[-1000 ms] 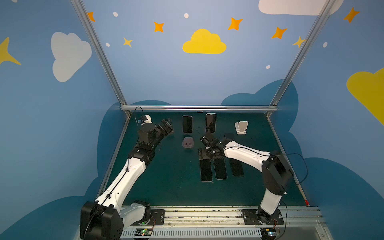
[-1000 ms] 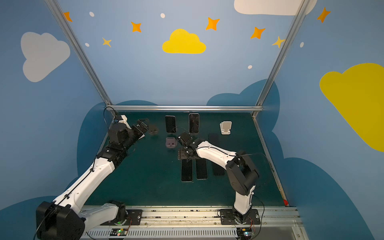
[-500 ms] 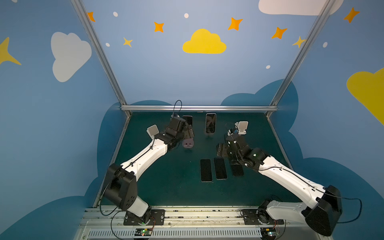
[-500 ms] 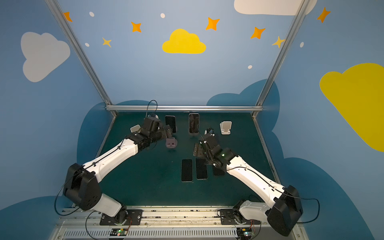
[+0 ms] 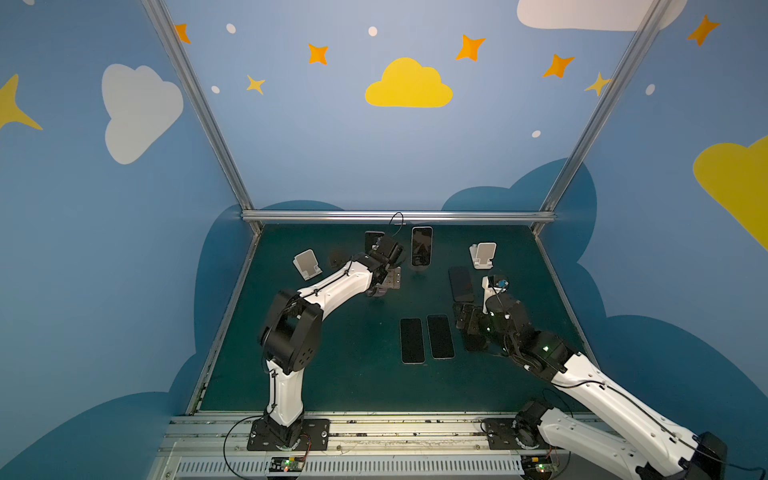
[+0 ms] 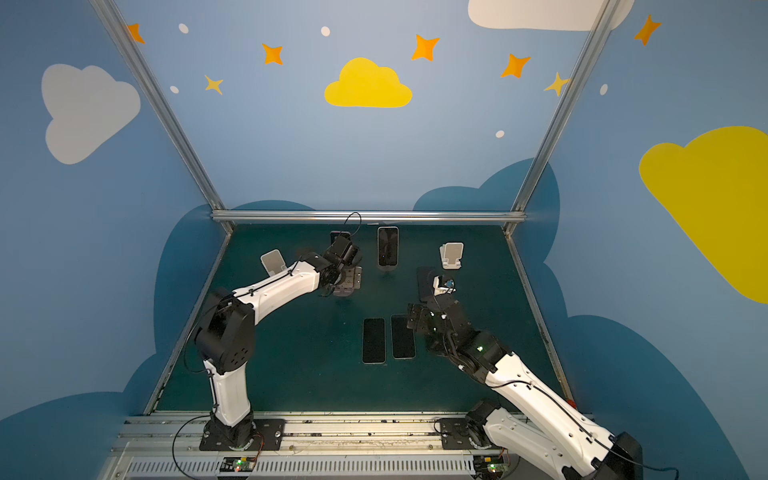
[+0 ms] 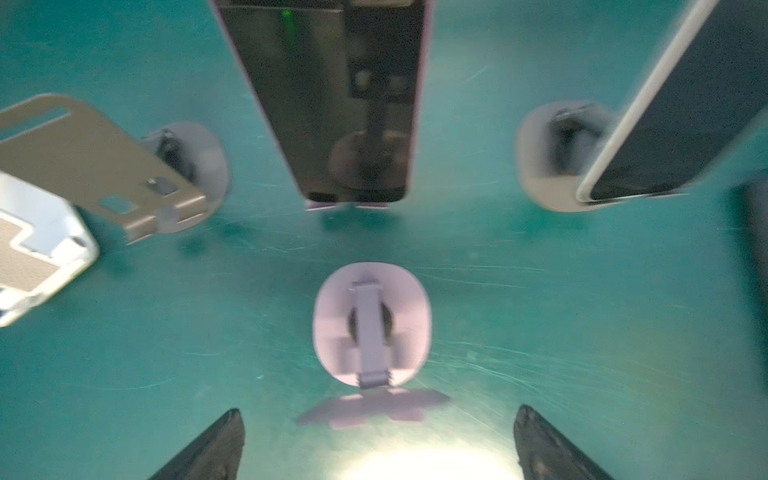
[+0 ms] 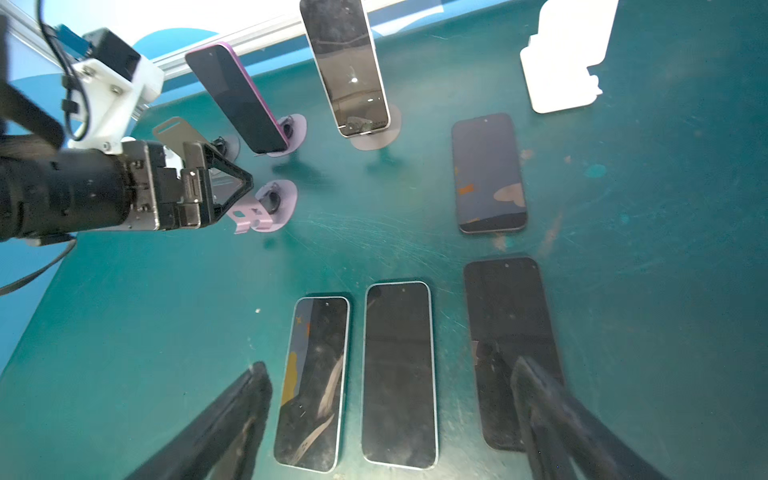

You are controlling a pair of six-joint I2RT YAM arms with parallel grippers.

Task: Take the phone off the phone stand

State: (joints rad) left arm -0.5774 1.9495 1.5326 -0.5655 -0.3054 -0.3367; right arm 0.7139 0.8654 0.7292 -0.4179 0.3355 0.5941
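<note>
The left gripper will next go down over the lilac stand's upper plate [image 7: 372, 407] and close on it, since that empty plate lines up between its open fingers.
Two phones lean on stands at the back: a pink-edged phone [image 7: 332, 99] [image 8: 237, 97], half hidden behind my left arm in both top views, and a white-edged phone [image 5: 421, 246] [image 6: 387, 246] [image 8: 347, 66]. My left gripper [image 5: 380, 280] [image 7: 379, 413] is open just above an empty lilac stand [image 7: 371, 324] [image 8: 276, 203], short of the pink-edged phone and holding nothing. My right gripper [image 5: 464, 318] [image 8: 390, 365] hangs open over the flat phones at the front right, gripping none of them.
Three phones [image 8: 399, 374] lie flat in a row near the middle, a fourth phone [image 8: 488, 172] behind them. An empty grey stand [image 7: 104, 166] and a white stand [image 5: 306, 264] are at the back left, another white stand [image 5: 482, 254] at the back right.
My left arm swung from the back left in over the lilac stand. My right arm drew back from the middle to the front right, and its jaws spread wider.
</note>
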